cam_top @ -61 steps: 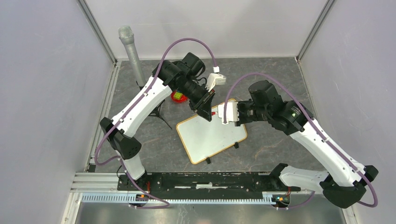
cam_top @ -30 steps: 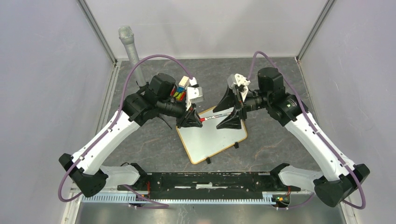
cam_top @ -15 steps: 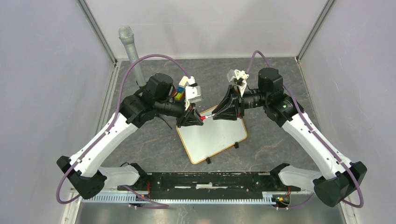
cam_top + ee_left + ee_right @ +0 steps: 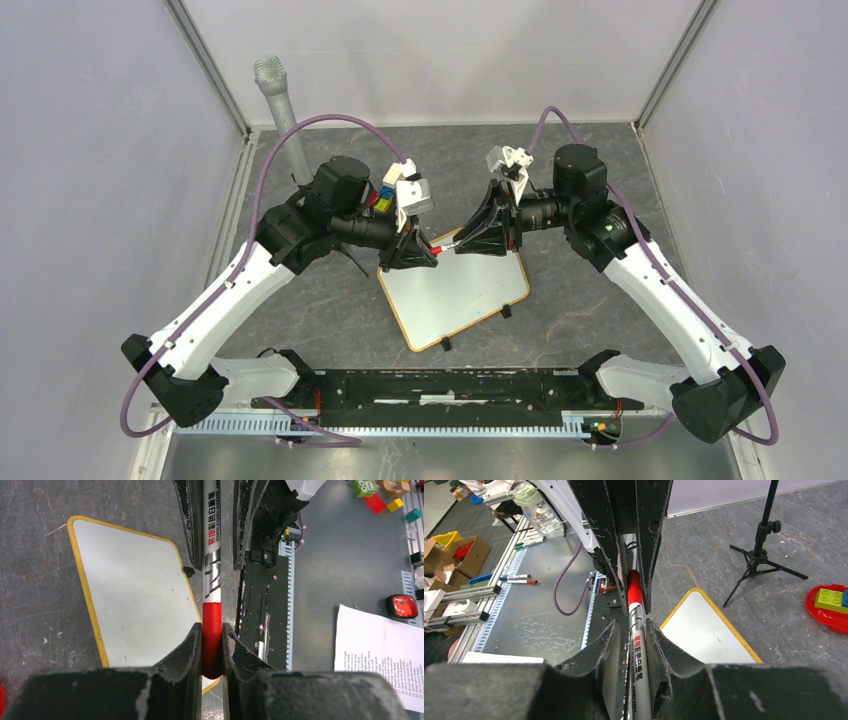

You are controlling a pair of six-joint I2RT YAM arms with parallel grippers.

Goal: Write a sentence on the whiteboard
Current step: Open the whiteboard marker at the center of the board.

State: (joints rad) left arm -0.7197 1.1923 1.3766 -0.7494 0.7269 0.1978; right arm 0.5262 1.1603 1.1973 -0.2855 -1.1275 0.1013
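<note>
Next, my left gripper lowers toward the left in the top view and releases the red cap [image 4: 634, 592], as bare tabletop lies below the gripper on that side.
The whiteboard [image 4: 455, 295] lies flat and slanted mid-table, its yellow-edged face [image 4: 140, 595] plain white. The sentence is not in view. A marker [image 4: 447, 248] hangs level above the board's far corner, between both arms. My left gripper [image 4: 212, 630] is shut on its red cap [image 4: 634, 592]. My right gripper [image 4: 631, 627] is closing on the grey printed barrel [image 4: 212, 555]. The two grippers face each other tip to tip, left gripper [image 4: 422, 255] and right gripper [image 4: 468, 243].
A grey microphone [image 4: 280, 110] on a black tripod [image 4: 756, 560] stands at the back left. A red dish with toy bricks [image 4: 831, 605] sits behind the left arm. The black rail [image 4: 430, 385] runs along the near edge. A printed sheet [image 4: 380, 655] lies off-table.
The right gripper's jaws, wide around the marker a second ago, are closing on its barrel. The left gripper keeps its hold on the cap and has shifted slightly.
</note>
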